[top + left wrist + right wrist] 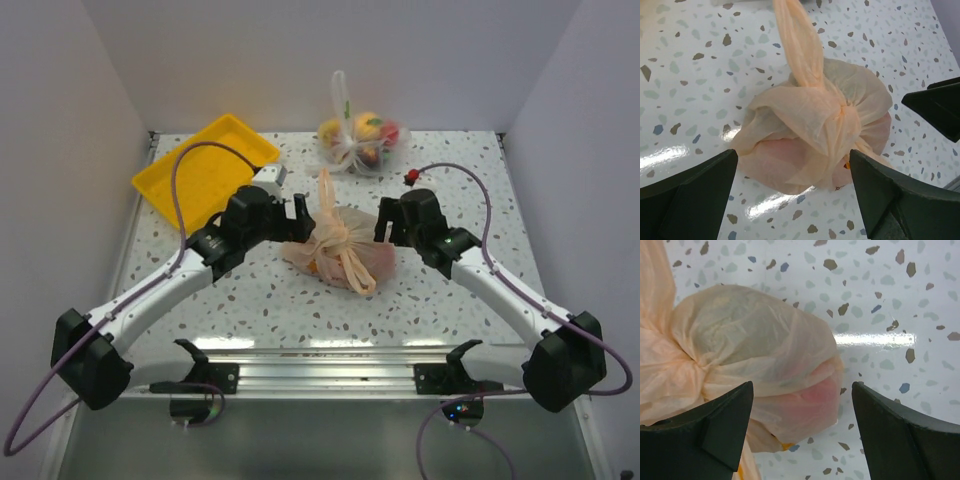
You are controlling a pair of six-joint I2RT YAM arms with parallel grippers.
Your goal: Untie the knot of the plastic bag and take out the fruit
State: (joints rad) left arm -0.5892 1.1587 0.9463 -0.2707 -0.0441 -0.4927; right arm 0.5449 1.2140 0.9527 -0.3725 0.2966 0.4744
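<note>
The left gripper will next move down and to the right in the top view onto the loose fold beside the knot (333,238), because the fold bulges from the bunched piece of plastic.
The peach-orange plastic bag (340,250) lies tied in the middle of the table. Its knot (333,238) is a bunched band with one tail standing up and another trailing toward the front. The knot shows in the left wrist view (842,111) and at the left edge of the right wrist view (687,371). The fruit is only a pink blur through the plastic (815,392). My left gripper (303,208) is open, just left of the bag (810,130). My right gripper (381,222) is open, just right of the bag (760,355).
A yellow tray (205,165) sits at the back left. A smaller clear bag of fruit with a white knot (360,138) stands at the back centre. White walls enclose the speckled table on three sides.
</note>
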